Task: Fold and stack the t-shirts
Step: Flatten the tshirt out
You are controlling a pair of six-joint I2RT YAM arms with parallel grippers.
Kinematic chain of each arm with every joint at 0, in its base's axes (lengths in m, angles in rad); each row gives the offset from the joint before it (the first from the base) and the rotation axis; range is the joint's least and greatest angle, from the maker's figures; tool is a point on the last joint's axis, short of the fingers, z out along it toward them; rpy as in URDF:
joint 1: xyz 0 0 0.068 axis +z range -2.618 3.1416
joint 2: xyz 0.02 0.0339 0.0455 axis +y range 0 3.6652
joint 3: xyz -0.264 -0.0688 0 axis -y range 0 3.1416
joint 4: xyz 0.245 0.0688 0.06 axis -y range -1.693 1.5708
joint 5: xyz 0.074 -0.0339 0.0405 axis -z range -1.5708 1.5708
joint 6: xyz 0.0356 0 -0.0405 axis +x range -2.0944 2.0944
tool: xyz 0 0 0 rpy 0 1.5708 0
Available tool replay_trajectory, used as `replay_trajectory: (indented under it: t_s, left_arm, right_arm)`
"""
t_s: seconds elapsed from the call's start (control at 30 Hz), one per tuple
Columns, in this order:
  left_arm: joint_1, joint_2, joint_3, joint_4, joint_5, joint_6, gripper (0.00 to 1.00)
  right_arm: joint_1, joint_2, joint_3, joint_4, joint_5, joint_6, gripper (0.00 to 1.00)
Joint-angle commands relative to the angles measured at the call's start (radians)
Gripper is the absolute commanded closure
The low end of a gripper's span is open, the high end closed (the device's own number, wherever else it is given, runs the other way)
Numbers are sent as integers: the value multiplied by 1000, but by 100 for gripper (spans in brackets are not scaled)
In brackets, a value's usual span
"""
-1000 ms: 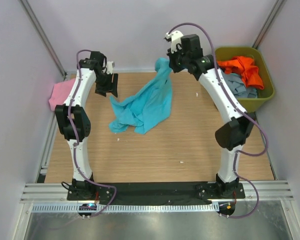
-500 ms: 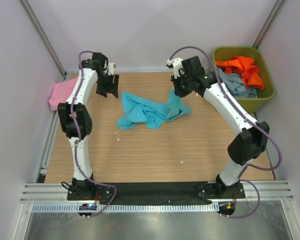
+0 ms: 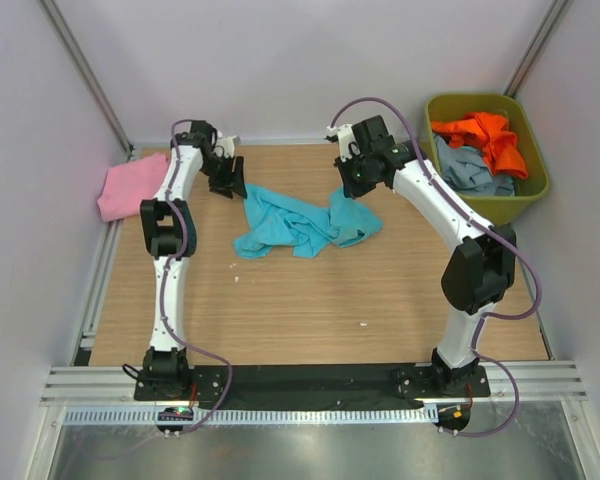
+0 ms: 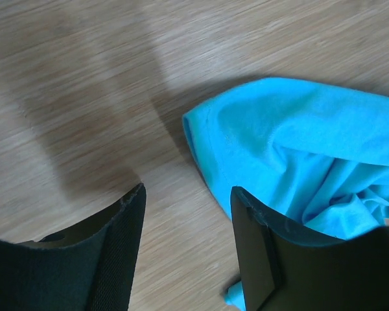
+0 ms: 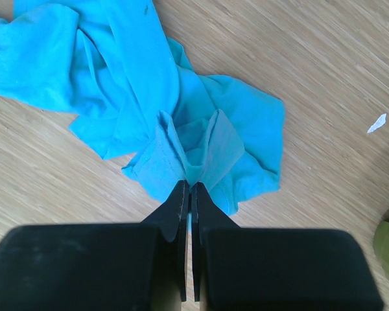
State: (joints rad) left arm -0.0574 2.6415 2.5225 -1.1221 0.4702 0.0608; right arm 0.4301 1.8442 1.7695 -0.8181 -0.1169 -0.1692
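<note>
The pinched fold bunches into ridges, so I will move my right gripper slightly down and toward my left gripper over the shirt [image 3: 357, 214] [image 5: 228, 170], then open it.
The large turquoise t-shirt [image 3: 300, 222] lies crumpled on the far half of the wooden table. My right gripper [image 3: 352, 190] is shut on a pinched fold at its right end; the right wrist view shows cloth [image 5: 129, 78] fanning out from the closed tips of that gripper [image 5: 189, 184]. My left gripper [image 3: 230, 183] hovers open at the shirt's left corner. In the left wrist view, bare wood lies between the fingers of this gripper [image 4: 188, 193], and the shirt's corner [image 4: 292, 142] passes under the right finger. A pink t-shirt [image 3: 130, 185] lies at the table's far left.
An olive-green bin [image 3: 537, 178] stands at the far right with an orange shirt [image 3: 485, 135] and a grey-blue one [image 3: 470, 172] in it. Small white scraps [image 3: 363, 323] dot the wood; one scrap [image 5: 377, 123] lies right of the shirt.
My right gripper has come down, laying the lifted turquoise shirt onto the table. My left gripper has shifted right to the shirt's left corner, and its jaws have narrowed a little.
</note>
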Motion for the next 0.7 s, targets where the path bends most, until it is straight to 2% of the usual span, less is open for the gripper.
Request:
replay_trajectory:
  t_s: [0.0, 0.23, 0.67]
  left_arm:
    - [7, 17, 58, 53, 108, 7, 44]
    - [5, 86, 96, 84, 142, -15, 44]
    - [-1, 112, 145, 154, 139, -82, 55]
  right_arm:
    - [-1, -43, 21, 13, 17, 11, 99]
    - [1, -45, -4, 4, 45, 10, 99]
    - [7, -23, 7, -18, 79, -7, 99]
